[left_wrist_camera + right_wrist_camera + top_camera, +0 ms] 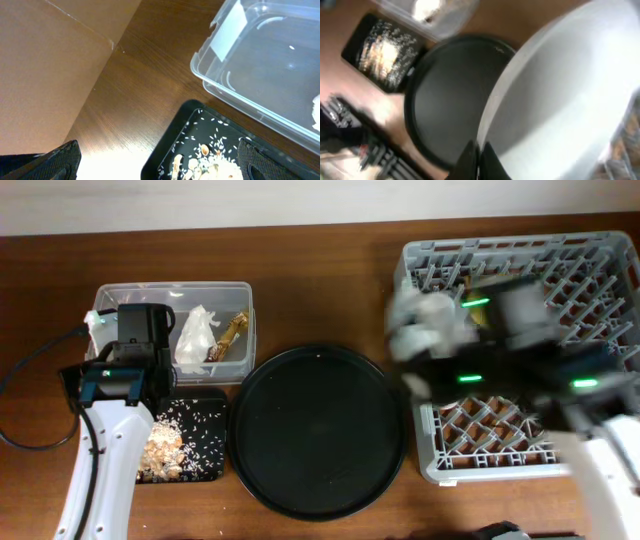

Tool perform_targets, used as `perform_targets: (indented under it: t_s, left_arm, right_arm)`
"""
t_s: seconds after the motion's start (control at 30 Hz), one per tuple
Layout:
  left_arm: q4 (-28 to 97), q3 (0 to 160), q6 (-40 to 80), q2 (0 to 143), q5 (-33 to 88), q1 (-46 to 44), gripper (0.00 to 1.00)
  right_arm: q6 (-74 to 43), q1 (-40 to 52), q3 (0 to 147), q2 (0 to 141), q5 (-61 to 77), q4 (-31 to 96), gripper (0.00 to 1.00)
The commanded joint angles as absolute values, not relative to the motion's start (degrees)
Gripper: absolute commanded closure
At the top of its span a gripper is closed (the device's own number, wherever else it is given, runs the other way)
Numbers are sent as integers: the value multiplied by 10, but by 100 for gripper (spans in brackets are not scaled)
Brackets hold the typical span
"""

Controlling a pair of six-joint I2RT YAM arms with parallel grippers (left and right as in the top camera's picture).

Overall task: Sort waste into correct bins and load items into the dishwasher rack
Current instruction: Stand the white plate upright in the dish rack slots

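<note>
The dishwasher rack's slots are below and to the right in the overhead view. My right gripper should go down that way next and let go of the plate.
My right gripper is shut on the rim of the pale grey-white plate. In the overhead view it holds the blurred plate on edge over the left side of the grey dishwasher rack. My left gripper is open and empty, low over the far left corner of the shallow black tray. That tray holds food scraps. The clear box holds the white tissue and the gold-brown wrapper. Cups, bowl and chopsticks cannot be made out under the right arm.
The large round black tray lies between the black tray and the rack, with nothing on it. A black cable runs over the table at the far left. The left arm reaches in from the front left.
</note>
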State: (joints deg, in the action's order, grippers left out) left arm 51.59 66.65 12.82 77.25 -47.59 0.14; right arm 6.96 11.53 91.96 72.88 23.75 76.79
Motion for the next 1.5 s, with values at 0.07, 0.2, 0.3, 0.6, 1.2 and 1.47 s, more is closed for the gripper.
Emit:
perform_targets:
  t_s: [0.07, 0.2, 0.3, 0.6, 1.2, 1.47]
  left_arm:
    - [517, 668, 123, 771, -487, 2, 1]
    - [517, 668, 123, 771, -487, 2, 1]
    - [517, 668, 123, 771, -487, 2, 1]
    - [517, 668, 123, 771, -487, 2, 1]
    - [517, 668, 123, 771, -487, 2, 1]
    - [517, 668, 123, 771, -487, 2, 1]
  right_arm:
    - [316, -239, 921, 821, 490, 863, 96]
    - [450, -271, 921, 999, 581, 879, 96]
    - [478, -271, 921, 1061, 616, 883, 96]
    - [476, -271, 932, 1061, 673, 924, 96]
    - [43, -220, 1165, 1050, 352, 726, 1]
    - [-26, 71, 1276, 1047, 100, 752, 1]
